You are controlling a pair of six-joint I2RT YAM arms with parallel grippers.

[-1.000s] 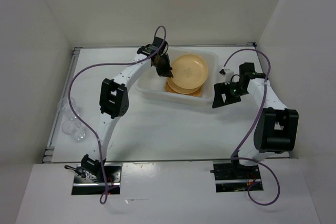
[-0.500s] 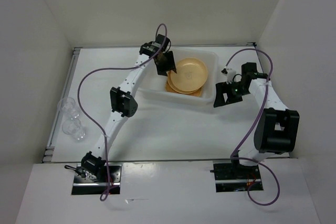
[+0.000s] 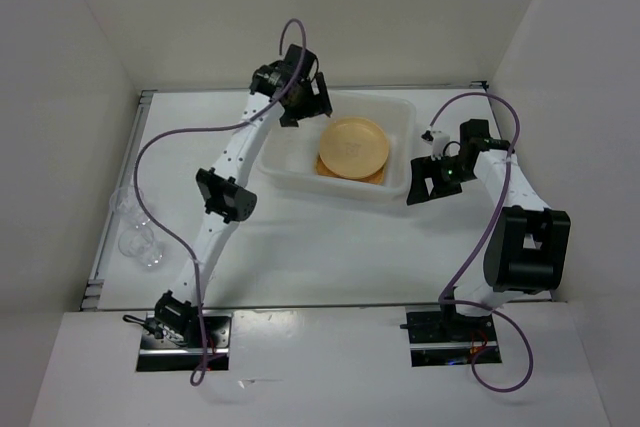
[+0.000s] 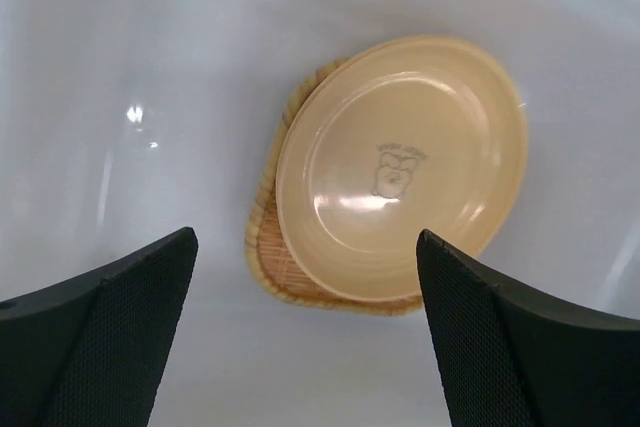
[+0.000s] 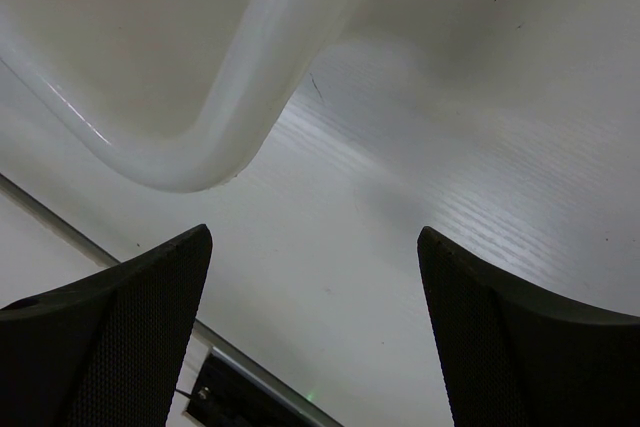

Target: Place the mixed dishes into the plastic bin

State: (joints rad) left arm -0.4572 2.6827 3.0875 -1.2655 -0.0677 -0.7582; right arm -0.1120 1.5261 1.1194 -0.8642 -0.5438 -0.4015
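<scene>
My left gripper swings from the bin [image 3: 290,169] back and down onto the farthest plastic cup next, since that stands below it, to its left in the top view.
The plastic bin [image 3: 290,169] stands at the back middle of the table. Inside it a round tan-yellow plate [image 3: 353,145] lies on a woven rounded-square tan plate [image 3: 375,176]. In the left wrist view the round plate [image 4: 400,207] covers most of the woven plate [image 4: 268,257]. My left gripper [image 3: 305,99] hangs open above the bin's far left corner, holding nothing. Open and empty, my right gripper [image 3: 428,183] hovers just right of the bin, whose corner rim [image 5: 225,137] shows in the right wrist view. Clear plastic cups [image 3: 140,242] stand at the table's left edge.
White walls close in the table on the left, back and right. A metal rail [image 3: 110,217] runs along the left edge beside the cups. Both arm bases sit at the near edge.
My left gripper has opened, let go of the round plate, and risen back toward the bin's far left corner. The plate now lies flat on the woven one. The right arm stayed still.
</scene>
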